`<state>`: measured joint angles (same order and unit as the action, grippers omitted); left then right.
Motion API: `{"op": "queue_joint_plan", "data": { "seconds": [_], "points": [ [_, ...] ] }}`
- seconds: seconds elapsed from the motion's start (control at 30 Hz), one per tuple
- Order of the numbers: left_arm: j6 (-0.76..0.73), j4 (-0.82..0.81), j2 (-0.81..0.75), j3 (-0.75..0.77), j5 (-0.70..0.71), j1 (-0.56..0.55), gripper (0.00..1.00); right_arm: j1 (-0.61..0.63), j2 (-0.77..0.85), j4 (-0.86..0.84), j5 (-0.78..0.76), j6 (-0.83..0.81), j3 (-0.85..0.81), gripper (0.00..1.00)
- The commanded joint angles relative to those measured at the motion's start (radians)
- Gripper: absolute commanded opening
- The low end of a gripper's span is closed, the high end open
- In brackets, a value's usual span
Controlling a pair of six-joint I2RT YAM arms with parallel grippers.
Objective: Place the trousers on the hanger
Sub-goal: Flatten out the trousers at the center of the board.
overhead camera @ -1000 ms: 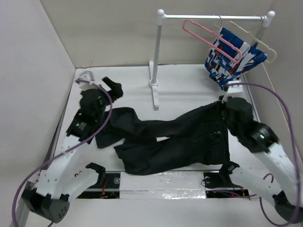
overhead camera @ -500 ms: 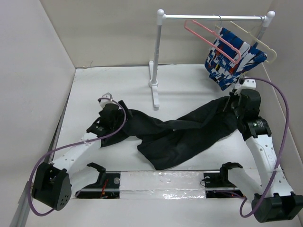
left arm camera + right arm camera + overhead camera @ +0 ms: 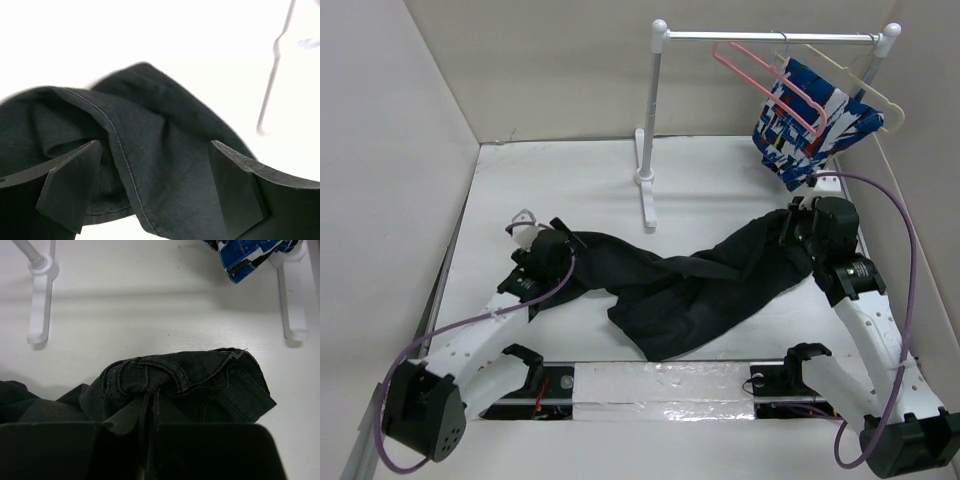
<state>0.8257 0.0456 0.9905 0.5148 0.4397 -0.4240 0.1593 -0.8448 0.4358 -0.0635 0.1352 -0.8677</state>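
I will lower my left gripper onto the seamed fold of the trousers' leg (image 3: 129,165) and close on it, because the fold is already between the gripper's wide-open fingers.
The black trousers (image 3: 690,290) lie stretched across the table between my two grippers. My left gripper (image 3: 566,250) is open at the leg end, and in the left wrist view its fingers (image 3: 75,185) stand wide apart with the trousers (image 3: 165,145) between them. My right gripper (image 3: 792,232) is shut on the bunched waistband, and the right wrist view shows it (image 3: 150,400) pinching a fold of the trousers (image 3: 220,380). The pink hanger (image 3: 775,85) hangs empty from the rail at the back right, well above and behind the trousers.
A white clothes rack (image 3: 650,150) stands at the back, its feet (image 3: 39,295) on the table just beyond the trousers. A cream hanger (image 3: 865,90) carries a blue, white and red patterned garment (image 3: 810,120) beside the pink one. Walls close in the left and back sides.
Both arms moved down. In the last half second the left gripper shifted slightly left and the right one lowered a little.
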Motion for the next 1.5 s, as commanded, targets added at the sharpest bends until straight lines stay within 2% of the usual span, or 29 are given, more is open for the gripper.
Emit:
{"op": "queue_joint_plan", "data": {
  "seconds": [0.0, 0.07, 0.17, 0.27, 0.37, 0.47, 0.5, 0.57, 0.6, 0.67, 0.8, 0.9, 0.97, 1.03, 1.07, 1.2, 1.3, 1.47],
  "points": [
    [0.061, 0.066, -0.13, -0.005, 0.119, 0.002, 0.87, 0.011, 0.047, -0.078, 0.034, 0.003, -0.002, 0.0],
    [0.052, 0.063, -0.156, -0.033, 0.059, 0.056, 0.87, 0.011, 0.047, -0.094, 0.054, 0.004, 0.001, 0.0],
    [0.049, 0.053, -0.104, -0.062, -0.024, 0.096, 0.83, 0.011, 0.038, -0.083, 0.056, 0.004, -0.011, 0.0],
    [0.059, 0.021, -0.038, -0.07, -0.035, 0.096, 0.78, 0.011, 0.047, -0.089, 0.056, 0.003, -0.013, 0.0],
    [0.055, -0.085, 0.046, -0.068, -0.045, 0.12, 0.72, 0.011, 0.056, -0.083, 0.056, 0.007, -0.024, 0.0],
    [0.044, -0.15, 0.133, 0.005, -0.02, 0.129, 0.46, 0.011, 0.059, -0.092, 0.056, 0.01, -0.031, 0.0],
    [0.035, -0.167, 0.149, 0.051, -0.018, 0.129, 0.25, 0.011, 0.05, -0.086, 0.065, 0.01, -0.048, 0.0],
    [0.017, -0.184, 0.192, 0.114, -0.038, 0.155, 0.03, 0.011, 0.049, -0.069, 0.077, 0.01, -0.068, 0.0],
    [0.012, -0.141, 0.203, 0.202, -0.05, 0.186, 0.0, 0.011, 0.059, -0.069, 0.071, 0.014, -0.077, 0.0],
    [-0.019, -0.092, 0.194, 0.308, -0.068, 0.2, 0.0, 0.011, 0.064, -0.074, 0.068, 0.014, -0.105, 0.0],
    [-0.124, -0.006, 0.082, 0.595, -0.004, 0.2, 0.0, 0.002, 0.072, -0.017, 0.059, 0.017, -0.178, 0.0],
    [-0.18, 0.075, 0.016, 0.732, 0.071, 0.214, 0.0, 0.002, 0.111, -0.016, 0.044, 0.011, -0.185, 0.0],
    [-0.197, 0.086, -0.044, 0.751, 0.08, 0.229, 0.0, 0.002, 0.147, 0.024, 0.048, 0.01, -0.201, 0.0],
    [-0.203, 0.103, -0.087, 0.731, 0.115, 0.229, 0.0, 0.002, 0.174, 0.055, 0.056, 0.011, -0.208, 0.0],
    [-0.192, 0.105, -0.136, 0.675, 0.16, 0.238, 0.0, 0.002, 0.19, 0.099, 0.085, 0.009, -0.224, 0.0],
    [-0.152, 0.036, -0.228, 0.471, 0.169, 0.238, 0.0, 0.002, 0.233, 0.115, 0.088, 0.017, -0.191, 0.0],
    [-0.079, 0.039, -0.196, 0.293, 0.172, 0.248, 0.0, 0.002, 0.228, 0.158, 0.097, 0.011, -0.191, 0.0],
    [0.044, -0.036, -0.067, 0.196, 0.186, 0.248, 0.0, 0.002, 0.273, 0.225, 0.079, 0.001, -0.226, 0.0]
  ]
}}
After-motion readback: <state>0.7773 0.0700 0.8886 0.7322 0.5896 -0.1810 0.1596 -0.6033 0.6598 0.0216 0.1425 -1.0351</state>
